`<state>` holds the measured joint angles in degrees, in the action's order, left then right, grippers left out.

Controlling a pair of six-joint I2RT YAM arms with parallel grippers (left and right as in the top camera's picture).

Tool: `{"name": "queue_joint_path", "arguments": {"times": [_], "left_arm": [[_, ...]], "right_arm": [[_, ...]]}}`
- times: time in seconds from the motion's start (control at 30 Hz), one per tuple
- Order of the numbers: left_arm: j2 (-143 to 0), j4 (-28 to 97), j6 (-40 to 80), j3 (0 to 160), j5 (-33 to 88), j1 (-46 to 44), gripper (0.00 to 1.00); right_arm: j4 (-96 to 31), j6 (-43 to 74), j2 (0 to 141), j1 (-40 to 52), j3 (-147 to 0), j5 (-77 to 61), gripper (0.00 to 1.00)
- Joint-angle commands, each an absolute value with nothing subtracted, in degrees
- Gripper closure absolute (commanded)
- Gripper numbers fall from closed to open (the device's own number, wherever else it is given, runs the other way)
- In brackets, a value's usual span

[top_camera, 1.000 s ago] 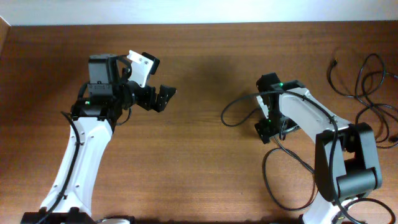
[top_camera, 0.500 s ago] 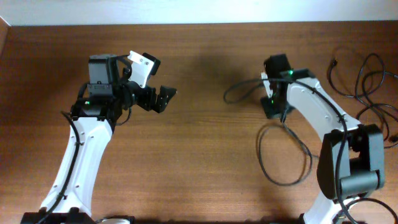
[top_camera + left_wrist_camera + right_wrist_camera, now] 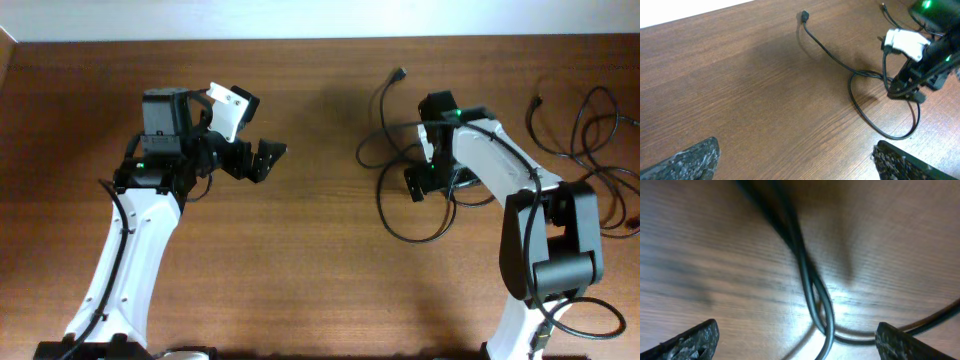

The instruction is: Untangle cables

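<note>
The right gripper comes down onto the crossing parts of the black cable point(image 3: 403, 155) point(image 3: 823, 311) next and closes its fingers there, since both parts already lie between the open fingers.
A thin black cable point(image 3: 410, 238) lies in loose loops on the brown table, its small plug end point(image 3: 400, 73) towards the far edge. My right gripper point(image 3: 420, 185) is open just above the loops. In the right wrist view two strands of the cable point(image 3: 815, 297) cross on the wood between the open fingers point(image 3: 797, 340), touching neither. My left gripper point(image 3: 262, 158) is open and empty, well left of the cable. The left wrist view shows its fingers point(image 3: 800, 160) wide apart, with the cable point(image 3: 860, 107) and plug point(image 3: 804, 16) ahead.
More thin black cables point(image 3: 585, 140) lie in tangled loops at the table's right edge. My right arm point(image 3: 920, 50) stands over the loops in the left wrist view. Bare wood point(image 3: 320, 260) lies between the two arms.
The right gripper swung back and forth over the table. The cable's big loop shifted up and left from the near right. Its plug end now lies at the far side. The left arm stayed still.
</note>
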<state>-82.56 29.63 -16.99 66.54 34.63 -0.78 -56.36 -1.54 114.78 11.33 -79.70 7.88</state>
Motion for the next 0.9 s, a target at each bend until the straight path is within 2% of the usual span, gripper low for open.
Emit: {"name": "queue_joint_path", "arguments": {"times": [0.0,0.07,0.1,0.13,0.17,0.23,0.37,0.47,0.53,0.6,0.7,0.77,0.87], "left_arm": [[-81.60,29.69,-17.85,66.70,35.86,-0.73,0.01],[-81.60,29.69,-17.85,66.70,35.83,-0.73,0.01],[-81.60,29.69,-17.87,66.70,35.86,-0.73,0.01],[-81.60,29.69,-17.85,66.70,35.83,-0.73,0.01],[-81.60,29.69,-17.85,66.70,35.83,-0.73,0.01],[-81.60,29.67,-17.87,66.70,35.83,-0.73,0.01],[-81.60,29.67,-17.85,66.70,35.83,-0.73,0.01],[-81.60,29.67,-17.85,66.70,35.81,-0.73,0.01],[-81.60,29.67,-17.85,66.70,35.81,-0.73,0.01],[-81.60,29.67,-17.85,66.70,35.83,-0.73,0.01],[-81.60,29.69,-17.85,66.70,35.83,-0.73,0.01],[-81.60,29.69,-17.82,66.70,35.83,-0.73,0.01],[-81.60,30.13,-17.65,66.70,35.83,-0.73,0.01]], "right_arm": [[-54.08,-0.99,114.61,9.65,-74.39,9.74,0.02],[-52.86,-0.99,114.61,7.77,-71.07,9.67,0.08],[-52.69,-1.02,114.61,7.33,-70.63,9.67,0.16],[-52.62,-1.02,114.61,7.11,-70.52,9.58,0.37],[-52.40,-1.06,114.61,7.03,-70.50,8.08,0.96],[-51.77,-1.67,114.61,7.05,-70.50,-0.95,0.96],[-55.86,-1.41,114.06,7.09,-73.47,-2.61,0.96],[-65.39,-0.78,110.37,7.09,-87.70,-3.03,0.96],[-73.87,-0.80,109.40,7.09,-107.31,-2.48,0.96],[-75.96,-0.80,109.40,7.09,-125.08,4.05,0.96],[-75.07,-0.27,109.40,6.37,-140.70,19.53,0.96],[-71.40,1.17,109.40,2.31,-146.30,29.06,0.96],[-68.75,6.42,109.60,-6.72,-146.17,28.99,0.96]]}}
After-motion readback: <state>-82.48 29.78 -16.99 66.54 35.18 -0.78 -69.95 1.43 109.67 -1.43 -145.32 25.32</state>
